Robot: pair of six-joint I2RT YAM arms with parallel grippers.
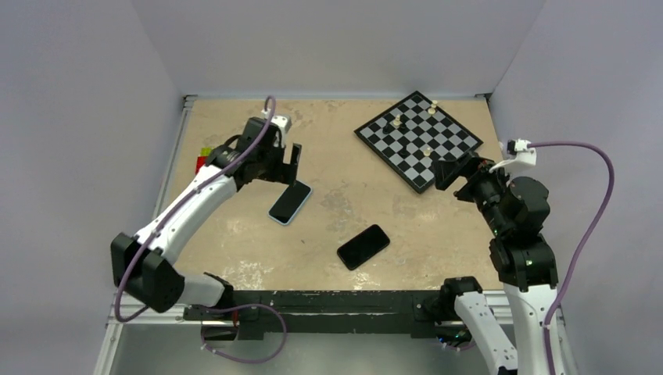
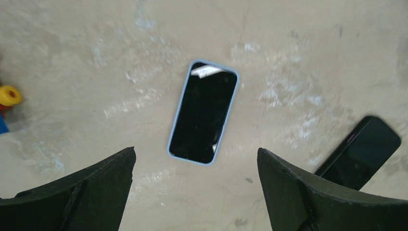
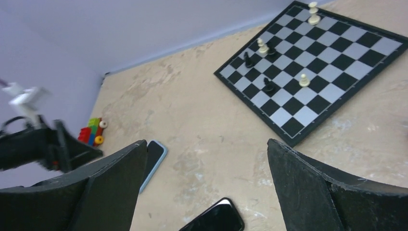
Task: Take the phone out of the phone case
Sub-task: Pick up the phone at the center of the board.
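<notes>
My left gripper comes down next and turns until its fingers straddle the case's long edges, since the light-blue phone case (image 1: pixel 290 202) (image 2: pixel 204 112) lies below, slanted.
A phone with a dark screen lies flat in a light-blue phone case (image 1: pixel 290 202) left of the table's middle; its blue rim (image 2: pixel 175 126) shows all round in the left wrist view. My left gripper (image 1: pixel 285 166) hovers over its far end, open, holding nothing (image 2: pixel 196 150). A second, all-black phone (image 1: pixel 363 246) lies nearer the front, apart from the first (image 2: pixel 362 153). My right gripper (image 1: pixel 447 173) is open and empty at the right, by the chessboard's near corner; from its wrist (image 3: pixel 207 142) I see the black phone (image 3: pixel 216 221) and one edge of the blue case (image 3: pixel 159 156).
A chessboard (image 1: pixel 418 139) with a few pieces lies at the back right (image 3: pixel 337 53). Small coloured toy blocks (image 1: pixel 202 158) sit at the left edge behind the left arm (image 3: pixel 92 132). Grey walls enclose the table on three sides.
</notes>
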